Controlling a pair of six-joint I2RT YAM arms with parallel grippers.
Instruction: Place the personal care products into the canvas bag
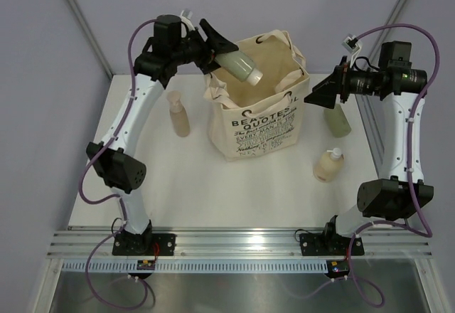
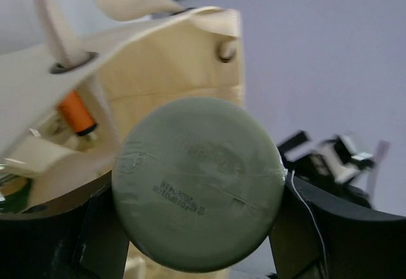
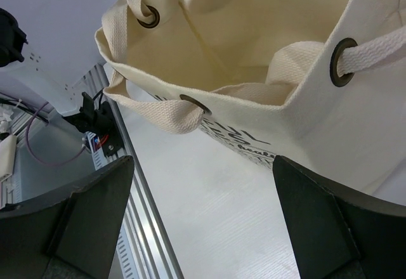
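Observation:
My left gripper needs to shift right in the top view and down to the bag's opening [image 1: 247,95] [image 2: 136,101], tip the slanted tube down and release it.
The cream canvas bag [image 1: 259,114] with black lettering stands open at mid-table. My left gripper [image 1: 226,53] is shut on a sage-green tube [image 1: 239,65] and holds it tilted over the bag's open mouth, cap end down. In the left wrist view the tube's round base [image 2: 198,184] fills the gap between the fingers [image 2: 101,238], with the bag [image 2: 171,57] behind and an orange cylinder with dark blue ends [image 2: 76,111] inside it. My right gripper [image 1: 318,94] is open and empty beside the bag's right rim; in its own view [image 3: 203,215] the bag [image 3: 285,120] is just ahead.
A cream bottle [image 1: 179,117] stands left of the bag. A sage-green tube [image 1: 338,121] and a beige pump bottle [image 1: 328,165] sit right of it. The metal rail [image 1: 234,240] runs along the table's near edge. Frame posts stand at the back corners.

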